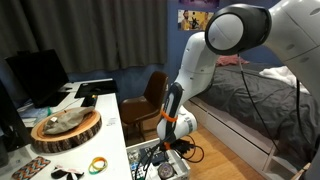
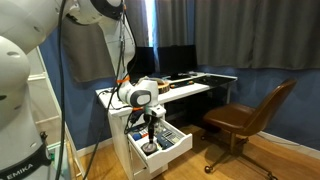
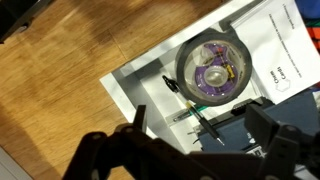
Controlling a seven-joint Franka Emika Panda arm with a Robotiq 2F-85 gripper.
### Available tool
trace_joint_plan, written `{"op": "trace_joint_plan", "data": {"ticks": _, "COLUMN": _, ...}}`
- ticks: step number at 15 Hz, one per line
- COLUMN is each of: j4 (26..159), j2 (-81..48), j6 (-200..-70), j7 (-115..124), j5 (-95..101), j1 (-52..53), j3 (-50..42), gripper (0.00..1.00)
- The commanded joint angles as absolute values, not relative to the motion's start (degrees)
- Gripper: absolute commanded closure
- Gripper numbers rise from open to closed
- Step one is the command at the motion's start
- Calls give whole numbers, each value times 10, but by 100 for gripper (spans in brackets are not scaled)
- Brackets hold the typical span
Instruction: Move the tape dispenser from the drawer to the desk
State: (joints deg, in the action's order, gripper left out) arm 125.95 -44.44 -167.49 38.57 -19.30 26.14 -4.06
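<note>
I need to turn my gripper square with the drawer next, then lower it onto the dispenser (image 3: 212, 68) at its purple centre.
The tape dispenser (image 3: 212, 68) is a round grey ring with a purple centre. It lies in the open white drawer (image 3: 128, 88), next to some pens (image 3: 195, 112). My gripper (image 3: 200, 128) is open and empty, hanging just above the drawer with the dispenser a little beyond its fingertips. In both exterior views the gripper (image 1: 168, 144) (image 2: 150, 128) points down into the drawer (image 1: 148, 160) (image 2: 176, 150). The dispenser also shows in an exterior view (image 2: 150, 148). The long white desk (image 1: 106, 112) (image 2: 200, 90) stands right above the drawer.
A round wooden tray (image 1: 66, 128), a monitor (image 1: 38, 75) and small items sit on the desk. A brown chair (image 1: 152, 95) (image 2: 250, 118) stands close to the drawer. A grey-covered bed (image 1: 255, 95) is beyond it. The floor is wood (image 3: 70, 70).
</note>
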Motion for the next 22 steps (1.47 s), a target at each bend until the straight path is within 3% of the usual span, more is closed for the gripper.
{"op": "trace_joint_plan", "data": {"ticks": 1, "j4": 1244, "j2": -457, "j6": -1677, "j7": 381, "j5": -168, "j1": 254, "j3": -34, "gripper": 0}}
{"op": "trace_joint_plan", "data": {"ticks": 22, "j4": 1086, "j2": -595, "j6": -1605, "j7": 262, "j5": -119, "j1": 242, "j3": -15, "gripper": 0}}
